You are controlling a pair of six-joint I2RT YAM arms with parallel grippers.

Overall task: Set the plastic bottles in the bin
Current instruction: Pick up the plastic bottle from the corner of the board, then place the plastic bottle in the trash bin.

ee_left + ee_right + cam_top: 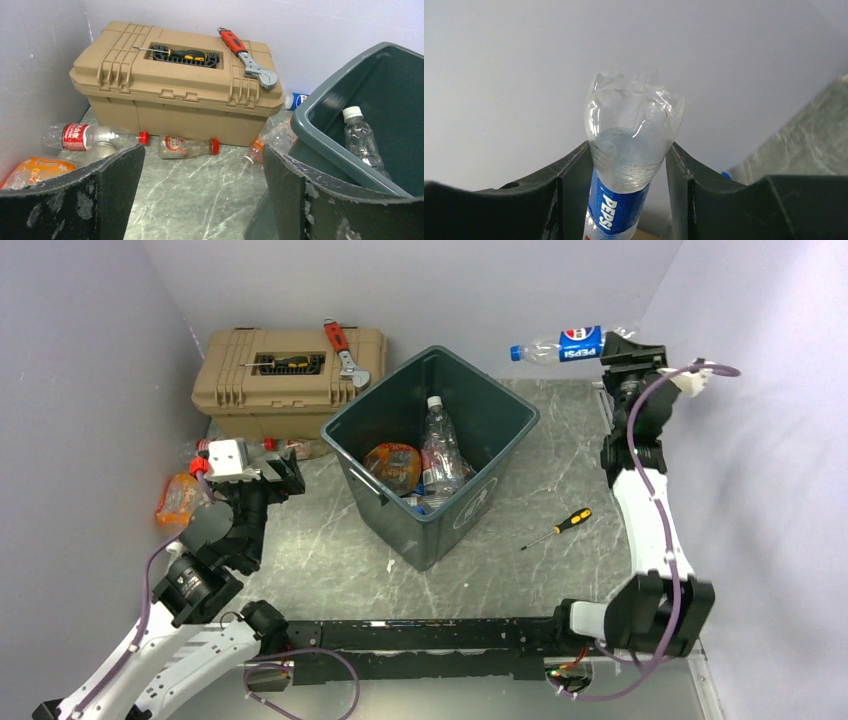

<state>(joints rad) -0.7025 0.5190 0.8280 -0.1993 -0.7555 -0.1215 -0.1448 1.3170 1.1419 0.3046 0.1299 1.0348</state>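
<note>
The blue-labelled bottle in handover has the bin's printed side (pixel 474 506) to its left in the top view, so my right gripper will swing back toward that side and release the bottle.
The dark green bin (pixel 345 435) stands mid-table with a clear white-capped bottle (pixel 440 445) and a crushed orange-labelled one (pixel 393 465) inside. My right gripper (pixel 622 352) is raised at the back right, shut on a blue-labelled Pepsi bottle (pixel 570 345), whose base sticks up between the fingers (pixel 634 145). My left gripper (pixel 202 200) stands open and empty, raised beside the bin's left wall (pixel 320 135). Ahead of it, along the toolbox, lie a red-labelled bottle (pixel 80 136), a small red-capped bottle (pixel 187 146) and an orange-labelled one (pixel 257 148). A crushed orange bottle (pixel 35 170) lies at the left.
A tan toolbox (pixel 285 375) sits at the back left with a red wrench (pixel 345 350) and a screwdriver (pixel 285 363) on its lid. A yellow-handled screwdriver (pixel 560 527) lies on the table right of the bin. Walls close in the left, back and right.
</note>
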